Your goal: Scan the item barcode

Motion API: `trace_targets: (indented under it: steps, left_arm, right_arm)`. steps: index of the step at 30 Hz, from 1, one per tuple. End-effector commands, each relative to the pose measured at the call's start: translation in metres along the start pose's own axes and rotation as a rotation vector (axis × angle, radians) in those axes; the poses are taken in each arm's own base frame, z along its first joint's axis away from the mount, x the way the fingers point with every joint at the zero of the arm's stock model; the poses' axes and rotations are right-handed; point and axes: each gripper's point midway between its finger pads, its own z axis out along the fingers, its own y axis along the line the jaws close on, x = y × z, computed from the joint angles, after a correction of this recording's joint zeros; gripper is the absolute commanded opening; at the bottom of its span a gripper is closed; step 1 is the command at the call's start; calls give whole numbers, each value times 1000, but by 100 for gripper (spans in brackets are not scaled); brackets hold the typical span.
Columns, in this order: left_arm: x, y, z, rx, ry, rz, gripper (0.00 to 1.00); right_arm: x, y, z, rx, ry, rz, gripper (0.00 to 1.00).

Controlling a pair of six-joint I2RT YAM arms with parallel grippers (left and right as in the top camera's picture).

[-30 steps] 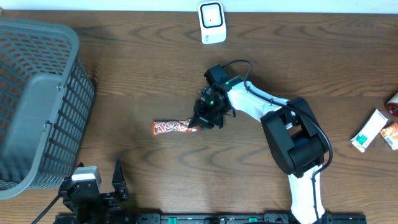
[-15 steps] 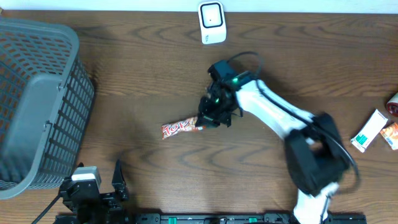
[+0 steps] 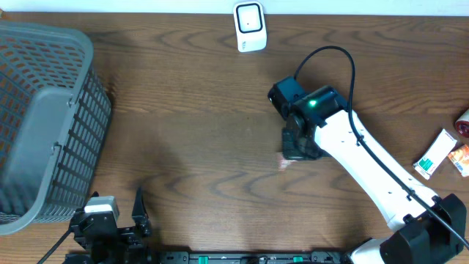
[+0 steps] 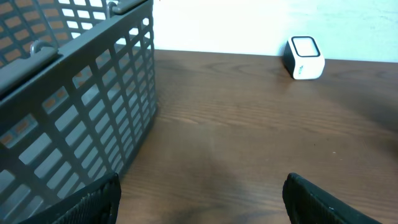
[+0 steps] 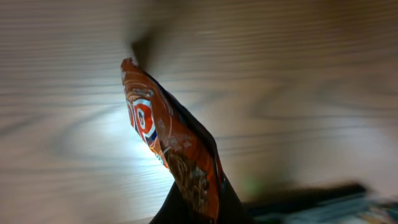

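Note:
The right gripper moves down and to the left in the overhead view next and releases the candy bar [image 5: 175,157] at the table's middle, since the wood there is bare.
The item is an orange-red candy bar [image 5: 175,157]; it sticks up from the dark fingers of my right gripper [image 5: 198,210], which is shut on its lower end. From overhead the right gripper [image 3: 297,147] hangs over the table's middle right and hides the bar, apart from a pale tip [image 3: 282,163]. The white barcode scanner [image 3: 250,27] stands at the back edge, also in the left wrist view [image 4: 305,57]. My left gripper [image 3: 117,220] rests at the front left, open, with nothing between its fingers [image 4: 87,199].
A grey mesh basket [image 3: 44,117] fills the left side and looms close in the left wrist view [image 4: 74,93]. At the right edge lie a white-green box [image 3: 434,154], an orange packet [image 3: 460,158] and a red item [image 3: 463,121].
The right gripper has lifted the candy bar off the table and carried it to the right; the bar's former spot is bare. The left arm has not moved.

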Motion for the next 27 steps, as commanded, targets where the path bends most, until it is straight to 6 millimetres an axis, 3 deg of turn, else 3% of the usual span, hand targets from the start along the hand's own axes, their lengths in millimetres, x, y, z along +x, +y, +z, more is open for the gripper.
trace_targets:
  steps: [1,13,20,27]
  left_arm:
    - [0,-2,-1,9,-6,1,84]
    - [0,-2,-2,9,-6,1,84]
    - [0,-2,-1,9,-6,1,84]
    - [0,-2,-1,9,-6,1,84]
  right_arm:
    - [-28,-43,-12,252,-175,-29,2]
    - [-45,-63,-23,386,-281,-22,2]
    - [-51,-38,-7,385,-268,-110,2]
    - [-36,10,25,467,-210,-313,2]
